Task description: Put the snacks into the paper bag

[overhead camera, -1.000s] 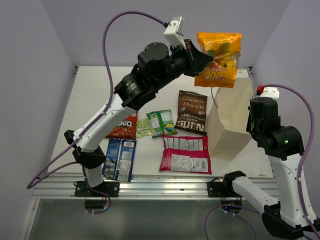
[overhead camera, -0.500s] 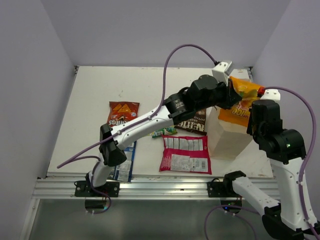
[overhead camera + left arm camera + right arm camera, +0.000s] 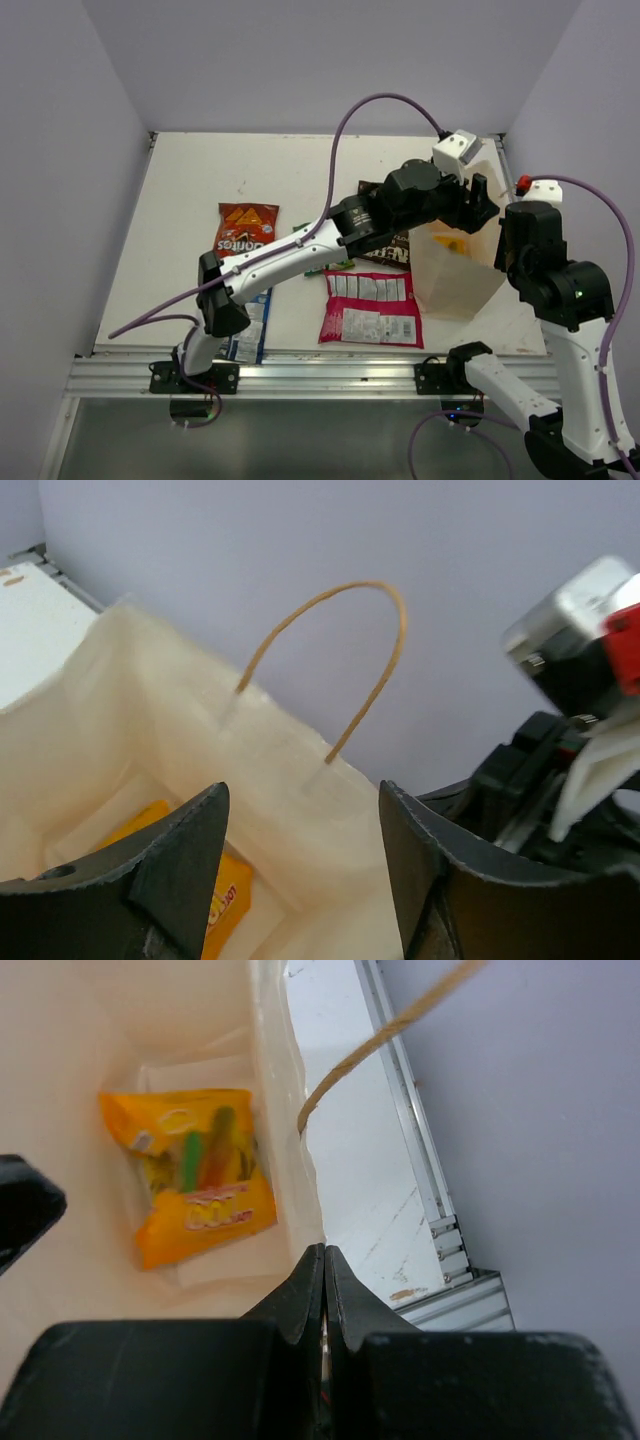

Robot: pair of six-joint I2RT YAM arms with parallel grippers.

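Observation:
My left gripper moves back and down to the magenta packet's edge facing the blue packet next, as the orange-yellow packet (image 3: 190, 1175) is already in the bag (image 3: 455, 278).
The paper bag (image 3: 455, 278) stands open at the table's right. An orange-yellow snack packet (image 3: 190, 1175) lies flat on its bottom, also seen past my left fingers as the packet (image 3: 218, 905). My left gripper (image 3: 478, 200) hangs over the bag's mouth, open and holding nothing, its jaws wide apart in the left wrist view (image 3: 300, 800). My right gripper (image 3: 324, 1252) is shut on the bag's right rim, pinching the paper wall. Other snacks lie on the table: red Doritos (image 3: 245, 228), a brown packet (image 3: 395, 250), a magenta one (image 3: 370, 308), a blue one (image 3: 252, 325).
A green packet (image 3: 330, 263) peeks out under my left arm. The bag's loop handle (image 3: 340, 630) rises just ahead of my left fingers. The right arm's body (image 3: 545, 265) stands close beside the bag. The table's right rail (image 3: 415, 1130) runs next to the bag.
My left arm swung down to the bag's mouth with the orange-yellow packet, then opened; the packet has dropped to the bag's bottom. The right gripper has kept its hold on the rim.

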